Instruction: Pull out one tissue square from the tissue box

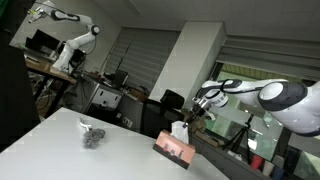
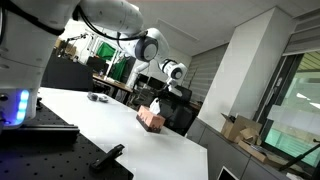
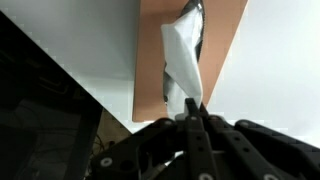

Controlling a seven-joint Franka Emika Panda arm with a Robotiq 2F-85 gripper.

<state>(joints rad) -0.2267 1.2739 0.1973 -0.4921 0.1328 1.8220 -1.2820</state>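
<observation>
My gripper rises high next, as the tissue's lower end still sits in the slot, then lowers over bare tabletop beside the box to release it.
A pinkish-brown tissue box (image 1: 174, 148) stands near the white table's edge; it also shows in the other exterior view (image 2: 150, 119) and from above in the wrist view (image 3: 150, 50). A white tissue (image 3: 178, 62) rises out of its slot, seen in both exterior views (image 1: 180, 130) (image 2: 155, 104). My gripper (image 3: 193, 108) is directly above the box with its fingers shut on the top of the tissue, which stretches up from the slot. The gripper also shows in both exterior views (image 1: 192, 115) (image 2: 158, 93).
A small dark crumpled object (image 1: 93, 135) lies on the white table (image 1: 60, 150) away from the box; it is also visible far back (image 2: 97, 97). The table edge runs close beside the box (image 3: 100, 85). Desks, chairs and another robot arm stand behind.
</observation>
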